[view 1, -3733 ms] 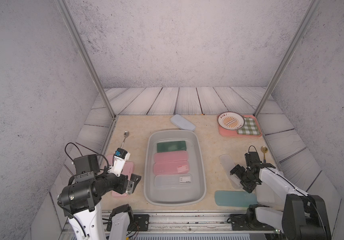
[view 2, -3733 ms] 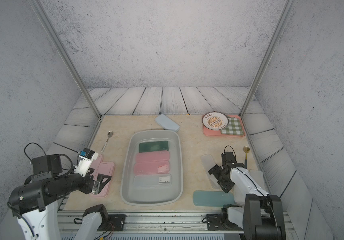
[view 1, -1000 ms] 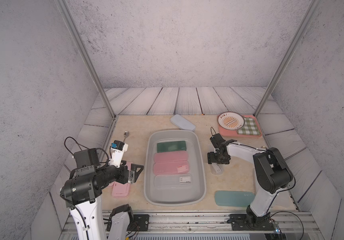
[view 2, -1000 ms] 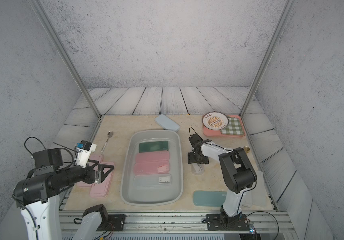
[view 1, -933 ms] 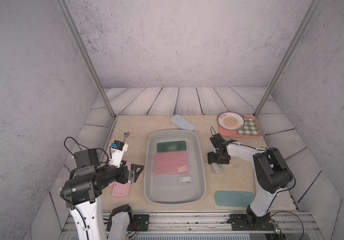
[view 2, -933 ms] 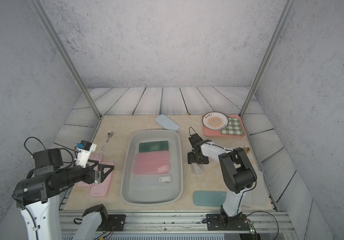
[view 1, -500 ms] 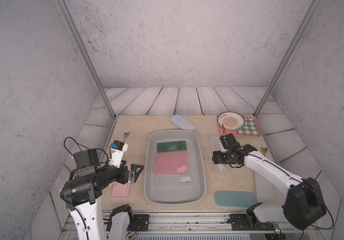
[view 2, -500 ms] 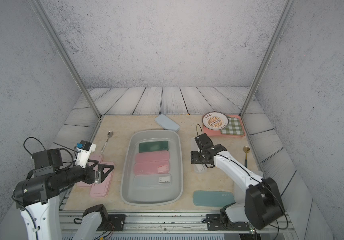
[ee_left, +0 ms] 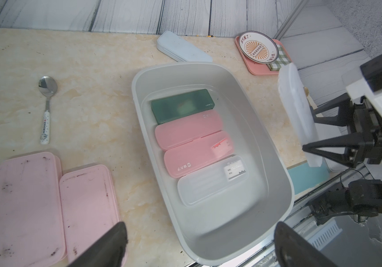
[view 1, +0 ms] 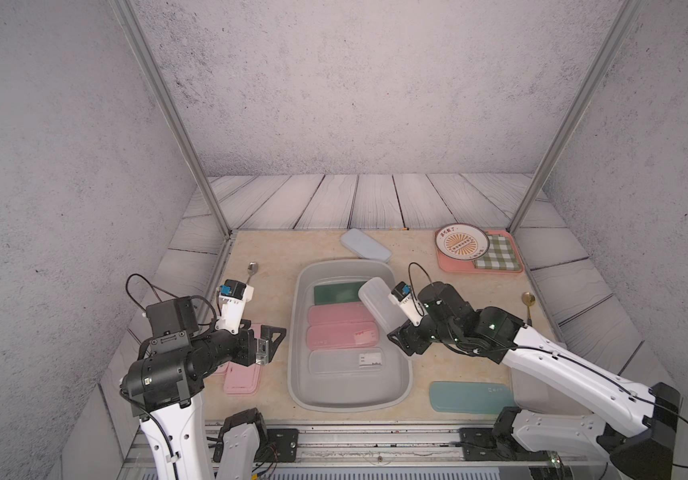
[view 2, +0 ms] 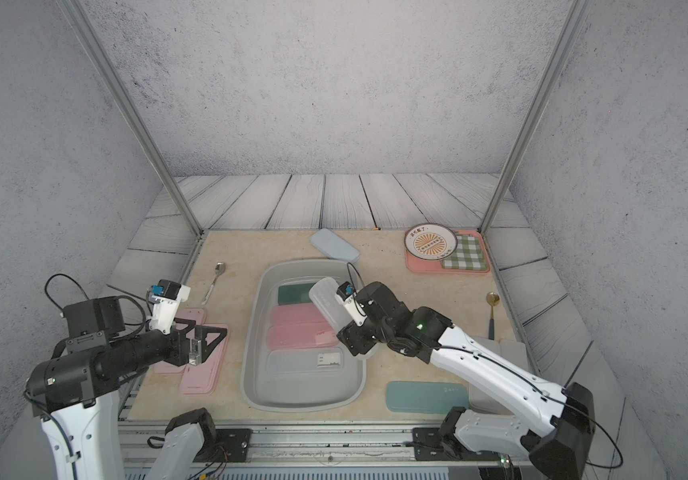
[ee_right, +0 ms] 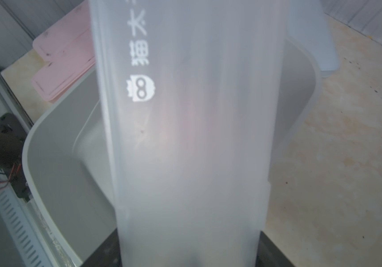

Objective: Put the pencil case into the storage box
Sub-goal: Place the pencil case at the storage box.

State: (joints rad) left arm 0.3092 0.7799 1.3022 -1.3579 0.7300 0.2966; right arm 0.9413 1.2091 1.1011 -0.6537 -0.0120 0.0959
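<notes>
My right gripper holds the frosted case and will turn back and down between the translucent case and the box's near side to release it, since the box's bottom is bare there.
The storage box (view 1: pixel 297 332) (view 2: pixel 250 332) (ee_left: pixel 136 97) is a light-grey tub at mid-table with several cases lying flat in it: dark green, two pink, one translucent. My right gripper (view 1: pixel 406 330) (view 2: pixel 354 334) (ee_right: pixel 190 254) is shut on a frosted white pencil case (view 1: pixel 379 307) (view 2: pixel 327 305) (ee_left: pixel 298 111) (ee_right: pixel 190 138). The case is tilted up in the air over the box's right rim, its free end above the green case. My left gripper (view 1: pixel 269 345) (view 2: pixel 205 338) (ee_left: pixel 199 231) hangs open and empty left of the box.
Two pink cases (view 1: pixel 242 376) lie under the left gripper, with a spoon (view 1: pixel 252 270) behind them. A pale blue case (view 1: pixel 365 245) lies behind the box, a teal case (view 1: pixel 471 397) at front right. The salmon tray (view 1: pixel 500 268) and a gold spoon (view 1: pixel 527 301) are on the right.
My right arm has lifted the frosted case off the table to the right of the box and swung it left over the box's rim. The left arm has stayed put.
</notes>
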